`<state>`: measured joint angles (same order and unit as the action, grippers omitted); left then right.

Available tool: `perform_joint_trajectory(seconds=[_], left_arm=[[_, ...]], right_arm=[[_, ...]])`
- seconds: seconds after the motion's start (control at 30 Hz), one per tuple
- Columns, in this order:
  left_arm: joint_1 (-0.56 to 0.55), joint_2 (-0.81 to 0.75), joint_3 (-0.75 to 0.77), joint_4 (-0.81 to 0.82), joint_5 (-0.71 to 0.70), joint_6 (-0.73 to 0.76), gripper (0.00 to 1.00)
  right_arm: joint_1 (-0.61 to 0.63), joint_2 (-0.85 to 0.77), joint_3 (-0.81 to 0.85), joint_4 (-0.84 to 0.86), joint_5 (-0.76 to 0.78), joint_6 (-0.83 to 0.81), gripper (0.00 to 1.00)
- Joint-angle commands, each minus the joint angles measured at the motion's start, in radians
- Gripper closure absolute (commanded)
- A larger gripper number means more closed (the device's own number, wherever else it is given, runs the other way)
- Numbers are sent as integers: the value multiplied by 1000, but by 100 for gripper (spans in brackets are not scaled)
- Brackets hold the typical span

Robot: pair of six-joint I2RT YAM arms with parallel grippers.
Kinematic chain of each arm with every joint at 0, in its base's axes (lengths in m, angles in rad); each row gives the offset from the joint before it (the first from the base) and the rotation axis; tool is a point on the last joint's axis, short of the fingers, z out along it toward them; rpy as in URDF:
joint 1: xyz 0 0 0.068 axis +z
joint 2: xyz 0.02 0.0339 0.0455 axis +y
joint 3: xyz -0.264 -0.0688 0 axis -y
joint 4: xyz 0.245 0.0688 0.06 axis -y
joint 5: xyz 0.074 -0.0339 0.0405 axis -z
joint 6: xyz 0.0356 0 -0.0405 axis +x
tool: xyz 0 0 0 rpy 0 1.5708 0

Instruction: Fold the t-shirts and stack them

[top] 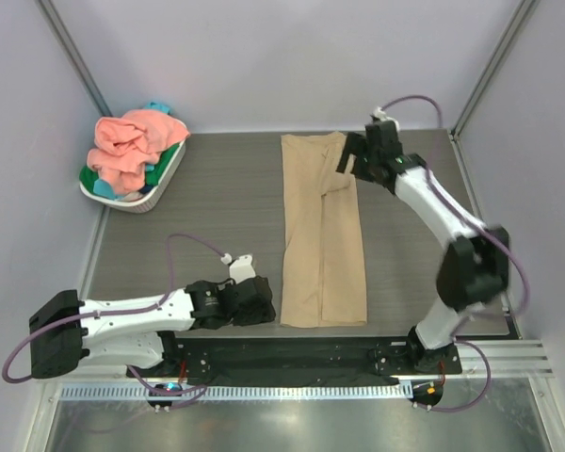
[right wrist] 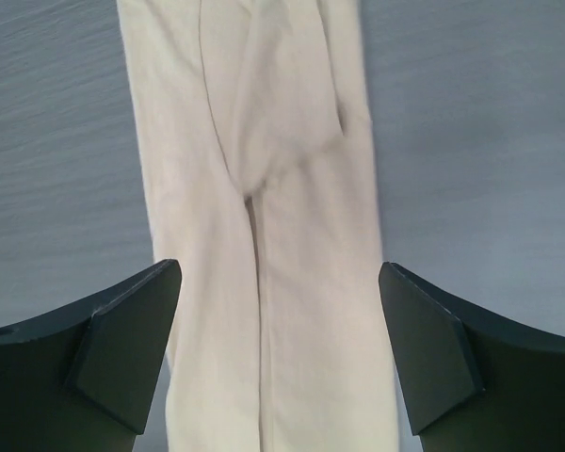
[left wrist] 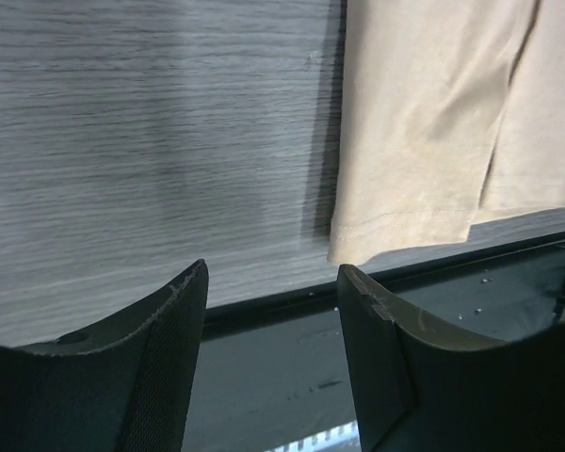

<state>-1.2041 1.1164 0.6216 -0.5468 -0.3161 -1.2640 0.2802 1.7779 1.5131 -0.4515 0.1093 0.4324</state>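
Observation:
My right gripper next needs to go back along the folded t-shirt and down onto its opposite hem corner [top: 363, 322], as my left gripper is already beside one hem corner.
The tan t-shirt [top: 322, 235] lies on the table folded lengthwise into a long narrow strip, both sides turned in to the middle. It also shows in the left wrist view [left wrist: 443, 122] and the right wrist view [right wrist: 264, 235]. My right gripper [top: 353, 153] is open and empty, hovering over the strip's far end. My left gripper [top: 264, 299] is open and empty, low at the table's near edge, just left of the strip's near left corner. The salmon pink t-shirt [top: 132, 143] is heaped on green [top: 169, 158] and teal [top: 105, 188] shirts in the basket.
A white oval basket [top: 146, 200] stands at the far left of the grey table [top: 217, 198]. A black rail [top: 292, 350] runs along the near edge. Walls enclose the table at the back and both sides.

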Motion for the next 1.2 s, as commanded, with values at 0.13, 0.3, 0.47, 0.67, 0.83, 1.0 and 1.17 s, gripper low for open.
perform_joint_trajectory(seconds=[0.13, 0.3, 0.47, 0.67, 0.83, 1.0, 1.17], left_arm=[[-23, 129, -48, 286, 31, 15, 44], [-55, 206, -59, 373, 3, -26, 46], [-71, 220, -83, 404, -27, -70, 46], [-86, 221, -88, 418, -46, -87, 48], [-95, 211, -103, 418, -60, -104, 48], [-97, 203, -128, 436, -71, -130, 48], [-97, 233, -128, 459, -64, -133, 51]], right_arm=[[4, -651, -721, -110, -6, 251, 10], [54, -999, -974, -234, -34, 427, 12], [209, -1172, -1062, -358, 29, 617, 17], [267, -1235, -1240, -282, -51, 692, 28], [324, -1241, -1240, -283, -16, 720, 42], [369, -1177, -1225, -277, -7, 717, 66], [409, -1180, -1223, -276, 6, 729, 97]])
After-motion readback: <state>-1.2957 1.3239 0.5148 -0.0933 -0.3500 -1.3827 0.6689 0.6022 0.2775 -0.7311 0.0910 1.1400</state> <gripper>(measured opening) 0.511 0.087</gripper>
